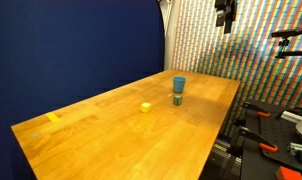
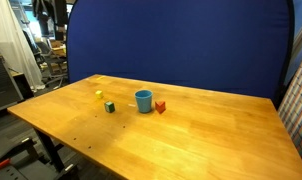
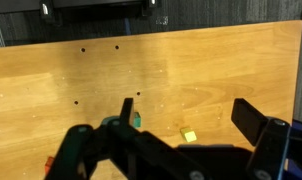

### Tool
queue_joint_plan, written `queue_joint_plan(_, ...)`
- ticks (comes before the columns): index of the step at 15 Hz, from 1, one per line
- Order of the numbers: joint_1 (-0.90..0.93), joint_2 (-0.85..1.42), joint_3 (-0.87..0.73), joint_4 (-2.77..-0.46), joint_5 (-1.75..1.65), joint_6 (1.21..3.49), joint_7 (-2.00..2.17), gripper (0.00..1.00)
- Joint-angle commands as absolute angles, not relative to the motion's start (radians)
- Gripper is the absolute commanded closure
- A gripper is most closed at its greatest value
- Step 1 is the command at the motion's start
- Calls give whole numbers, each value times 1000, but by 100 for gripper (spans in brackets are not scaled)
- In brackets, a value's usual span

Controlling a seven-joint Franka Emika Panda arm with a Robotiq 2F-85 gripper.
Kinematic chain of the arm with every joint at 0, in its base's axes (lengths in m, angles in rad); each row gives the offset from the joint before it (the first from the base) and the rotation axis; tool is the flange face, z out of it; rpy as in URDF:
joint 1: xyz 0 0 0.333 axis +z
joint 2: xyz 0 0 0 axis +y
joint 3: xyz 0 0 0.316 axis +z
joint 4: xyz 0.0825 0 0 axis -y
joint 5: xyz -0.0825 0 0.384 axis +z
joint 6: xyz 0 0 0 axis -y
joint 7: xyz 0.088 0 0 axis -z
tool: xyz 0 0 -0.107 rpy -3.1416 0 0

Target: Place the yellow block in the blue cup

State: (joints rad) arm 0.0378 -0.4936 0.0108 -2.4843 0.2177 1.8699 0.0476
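Observation:
My open gripper lowers a long way down onto the yellow block (image 1: 146, 107) (image 3: 188, 134) next, one finger on each side, because the block lies on the table far below.
The yellow block (image 1: 146, 107) is a tiny cube lying on the wooden table (image 1: 111, 135). It also shows in an exterior view (image 2: 99, 95) and in the wrist view (image 3: 189, 135). The blue cup (image 1: 179, 85) stands upright further along the table, apart from the block, and shows in an exterior view (image 2: 143, 100) too. My gripper (image 1: 226, 12) hangs high above the table. In the wrist view the gripper (image 3: 184, 108) is open and empty, with the block far below between its fingers. The cup is mostly hidden there behind the left finger.
A small dark green object (image 1: 177, 99) sits next to the cup, also seen in the wrist view (image 3: 135, 120). A small red object (image 2: 160, 106) lies on the cup's other side. A yellow tape strip (image 1: 54, 117) is stuck near one table edge. A blue backdrop (image 2: 181, 45) stands behind.

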Motion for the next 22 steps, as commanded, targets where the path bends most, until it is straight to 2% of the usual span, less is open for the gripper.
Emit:
queue_joint_plan(1, 62, -234, 36, -2329, 259, 1937, 52, 0)
queue_joint_plan(7, 102, 150, 90, -2072, 274, 1988, 42, 0)
queue_joint_plan(14, 139, 570, 112, -1700, 229, 1938, 111, 0)
queue_joint_plan(22, 169, 844, 99, -1399, 205, 1842, 185, 0)
